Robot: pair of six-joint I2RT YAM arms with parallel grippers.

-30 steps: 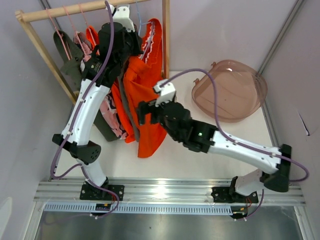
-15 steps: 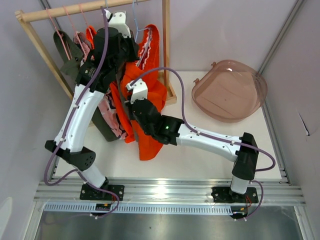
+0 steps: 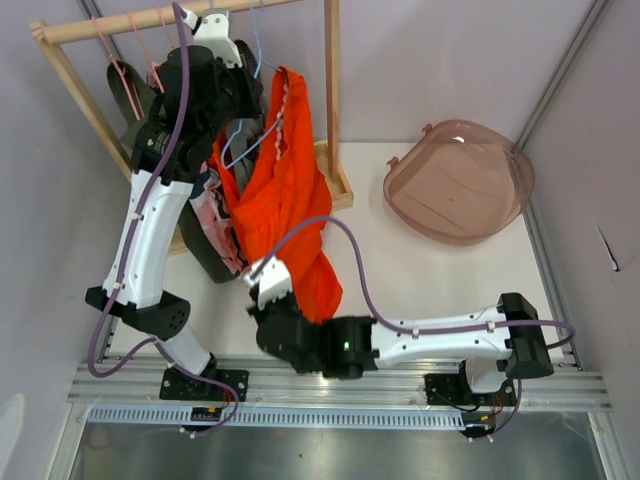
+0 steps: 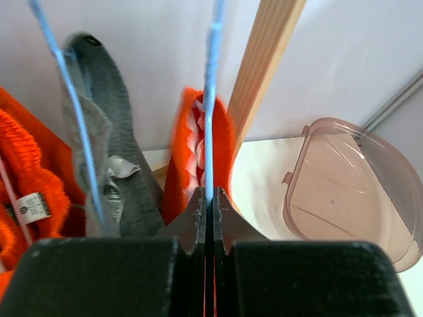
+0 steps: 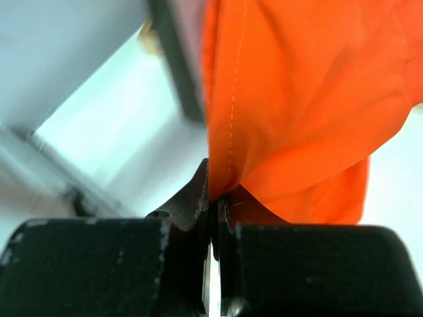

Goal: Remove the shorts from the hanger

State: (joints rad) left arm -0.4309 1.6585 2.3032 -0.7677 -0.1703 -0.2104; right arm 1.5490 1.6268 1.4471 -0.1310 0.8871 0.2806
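Observation:
My right gripper is about to pull the orange shorts off the blue hanger, and then it will rise outward over the empty tub to lower them.
A bright orange pair of shorts (image 3: 290, 180) hangs from a blue wire hanger (image 3: 250, 138) on the wooden rack (image 3: 331, 90). My left gripper (image 4: 210, 195) is up at the rack, shut on the hanger's blue wire (image 4: 211, 99). My right gripper (image 5: 213, 198) is low, near the table's front edge, shut on the orange shorts' lower edge (image 5: 291, 119), and the cloth is drawn out long. Grey shorts (image 4: 109, 139) and another orange pair (image 4: 26, 172) hang to the left. Pink patterned shorts (image 3: 212, 222) and a dark olive pair (image 3: 215, 262) hang behind my left arm.
A translucent brownish tub (image 3: 460, 180) lies on the table at the right; it also shows in the left wrist view as the tub (image 4: 350, 191). The rack's top bar (image 3: 120, 22) runs across the back left with pink hangers (image 3: 118, 70). Walls close in on both sides.
My right gripper has closed on the orange shorts and swung down toward the near edge, stretching the cloth. My left arm has shifted up and left with the hanger.

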